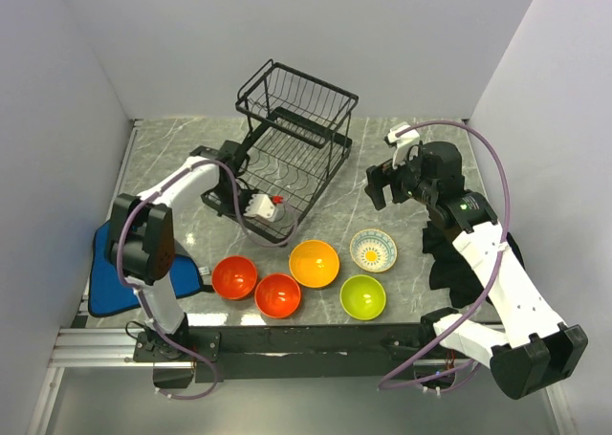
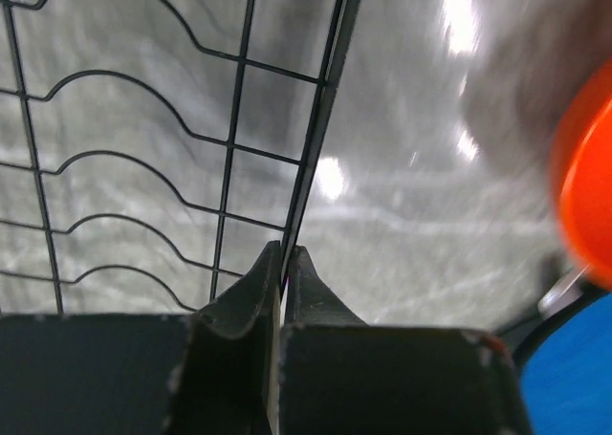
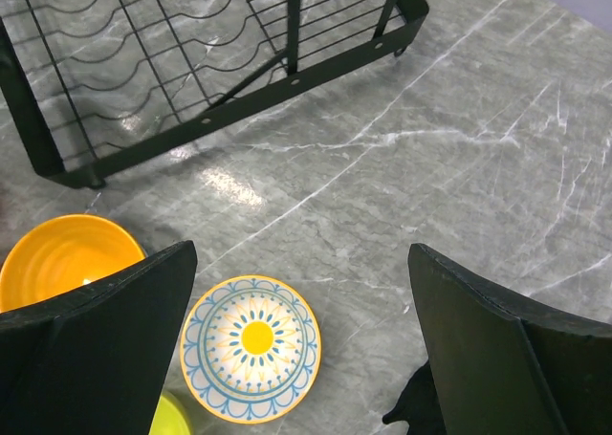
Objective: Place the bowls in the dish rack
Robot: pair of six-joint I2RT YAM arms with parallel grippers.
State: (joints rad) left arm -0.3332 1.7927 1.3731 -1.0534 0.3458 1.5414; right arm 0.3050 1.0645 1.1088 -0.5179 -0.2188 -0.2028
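Observation:
I next swing the crooked rack's rim to the right of my left gripper in the top view, onto the tabletop beyond the orange bowl, and release it.
The black wire dish rack (image 1: 292, 153) stands at the table's middle back. My left gripper (image 1: 273, 206) is at its front edge; in the left wrist view its jaws (image 2: 284, 258) are shut on the rack's rim wire (image 2: 320, 119). Five bowls sit in front of the rack: two red-orange (image 1: 234, 276) (image 1: 278, 294), orange (image 1: 314, 263), lime green (image 1: 363, 296), and cream patterned (image 1: 373, 250). No blue bowl shows. My right gripper (image 1: 382, 182) hangs open and empty right of the rack, above the patterned bowl (image 3: 251, 347).
A blue folded cloth (image 1: 105, 282) lies at the near left by the left arm's base. A black cloth (image 1: 449, 263) lies under the right arm. White walls close in the table on three sides.

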